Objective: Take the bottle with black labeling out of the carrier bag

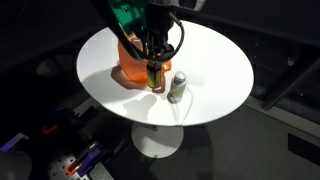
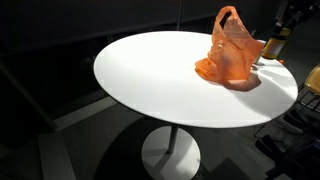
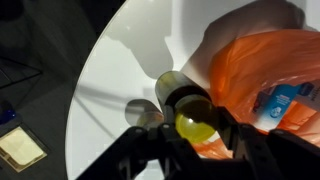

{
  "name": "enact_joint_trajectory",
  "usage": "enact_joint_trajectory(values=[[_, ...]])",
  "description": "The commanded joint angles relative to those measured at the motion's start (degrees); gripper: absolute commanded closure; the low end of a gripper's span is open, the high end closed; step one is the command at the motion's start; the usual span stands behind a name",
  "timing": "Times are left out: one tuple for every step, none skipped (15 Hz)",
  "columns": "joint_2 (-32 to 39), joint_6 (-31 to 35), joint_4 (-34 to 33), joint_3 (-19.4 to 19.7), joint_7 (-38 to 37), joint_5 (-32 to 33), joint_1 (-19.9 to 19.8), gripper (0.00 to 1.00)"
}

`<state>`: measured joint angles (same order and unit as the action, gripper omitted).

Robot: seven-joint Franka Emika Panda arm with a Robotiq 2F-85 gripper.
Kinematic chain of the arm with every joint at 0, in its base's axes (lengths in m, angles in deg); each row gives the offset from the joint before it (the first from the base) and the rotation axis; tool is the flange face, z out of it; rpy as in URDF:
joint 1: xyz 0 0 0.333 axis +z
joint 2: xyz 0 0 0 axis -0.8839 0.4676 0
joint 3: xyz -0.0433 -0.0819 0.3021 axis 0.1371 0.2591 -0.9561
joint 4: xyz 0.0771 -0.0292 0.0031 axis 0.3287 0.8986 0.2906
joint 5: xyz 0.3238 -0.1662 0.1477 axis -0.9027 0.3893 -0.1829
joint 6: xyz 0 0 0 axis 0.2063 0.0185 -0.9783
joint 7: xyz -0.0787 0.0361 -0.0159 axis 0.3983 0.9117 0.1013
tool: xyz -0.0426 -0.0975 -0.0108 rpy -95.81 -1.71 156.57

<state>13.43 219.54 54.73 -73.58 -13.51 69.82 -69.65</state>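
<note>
I will next lower my gripper toward the open tabletop (image 1: 155,91) beside the silver-grey bottle to release the yellowish bottle with black labeling there, as it already hangs outside the carrier bag (image 1: 133,62).
My gripper (image 3: 196,128) is shut on a yellowish bottle (image 3: 180,95) with black labeling, holding it by the top. In an exterior view the bottle (image 1: 155,78) hangs upright under the gripper (image 1: 156,60), just in front of the orange carrier bag (image 1: 133,62), with its base at or just above the tabletop. In the other exterior view the bottle (image 2: 272,46) is outside the bag (image 2: 232,52), close beside it, under the gripper (image 2: 281,30). In the wrist view the bag (image 3: 265,75) lies right beside the bottle.
A small silver-grey bottle (image 1: 177,87) stands on the round white table (image 1: 215,60) close to the held bottle; its top shows in the wrist view (image 3: 141,112). A blue-labelled item (image 3: 283,100) shows through the bag. The table edge (image 2: 150,100) drops to a dark floor.
</note>
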Motion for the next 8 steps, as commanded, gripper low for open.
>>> enact_joint_trajectory(values=[[3.9,1.5,-2.1,0.0,0.3,-1.5,-0.3,0.80],[4.8,2.0,-2.5,0.0,0.3,-1.6,-0.4,0.80],[5.7,2.5,-2.9,-0.1,0.3,-1.6,-0.4,0.80],[6.5,2.9,-3.3,-0.1,0.1,-1.5,-0.5,0.80],[7.3,3.4,-3.8,-0.1,0.1,-1.5,-0.5,0.80],[8.0,3.7,-4.3,-0.2,0.1,-1.6,-0.5,0.80],[8.7,4.0,-4.8,-0.2,0.0,-1.7,-0.5,0.80],[9.3,4.1,-5.3,-0.3,0.1,-1.8,-0.6,0.80]])
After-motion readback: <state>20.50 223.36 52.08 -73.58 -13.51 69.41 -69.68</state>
